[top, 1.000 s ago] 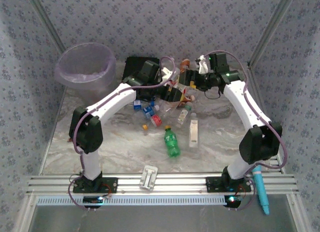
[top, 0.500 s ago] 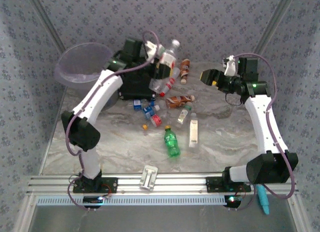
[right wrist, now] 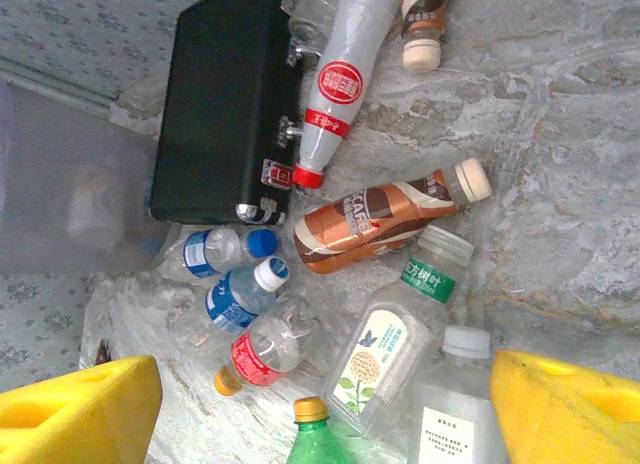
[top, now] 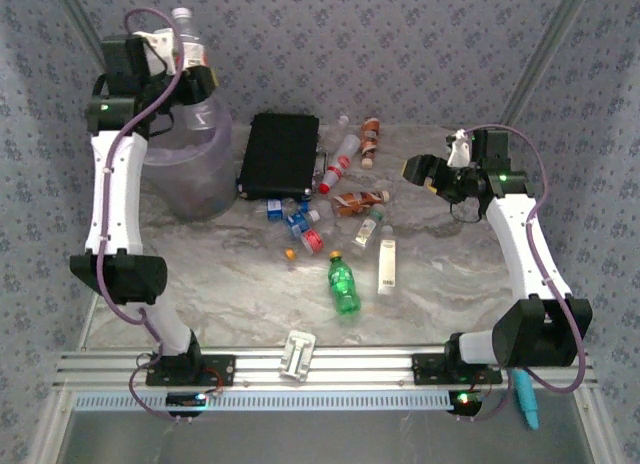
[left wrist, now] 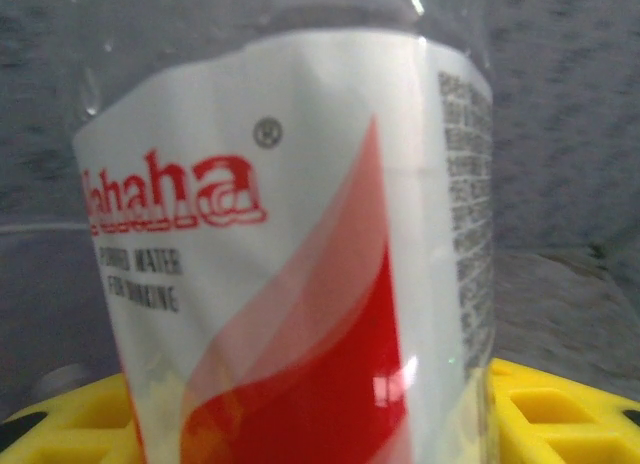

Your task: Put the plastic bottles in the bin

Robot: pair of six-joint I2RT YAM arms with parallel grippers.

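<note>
Next I should tip and lower the clear bottle [top: 186, 39] in my left gripper into the bin's opening [top: 184, 142] to release it inside, since I hold it high over the bin's rim.
My left gripper [top: 190, 72] is raised high at the far left, above the pale lilac bin [top: 196, 179], shut on a clear plastic bottle [top: 186, 39] with a white and red label [left wrist: 290, 284]; its yellow fingers [left wrist: 560, 409] flank the bottle. Several more plastic bottles lie in the middle of the table: a green one [top: 344, 284], a clear white-capped one [top: 387, 265], a brown one [top: 360, 199] and small blue-labelled ones [top: 296, 220]. My right gripper [top: 420, 170] hangs open over the right side, its fingers [right wrist: 80, 414] empty and clear of the bottle pile [right wrist: 318, 439].
A flat black case [top: 280, 154] lies between the bin and the bottle pile, with a red-labelled bottle [right wrist: 335, 94] against its latches. A small white part [top: 297, 353] rests at the table's front edge. Patterned walls close in the back and sides.
My left arm lifted the labelled bottle out of the pile and swung it left and up over the bin. My right arm drew back to the right, away from the pile.
</note>
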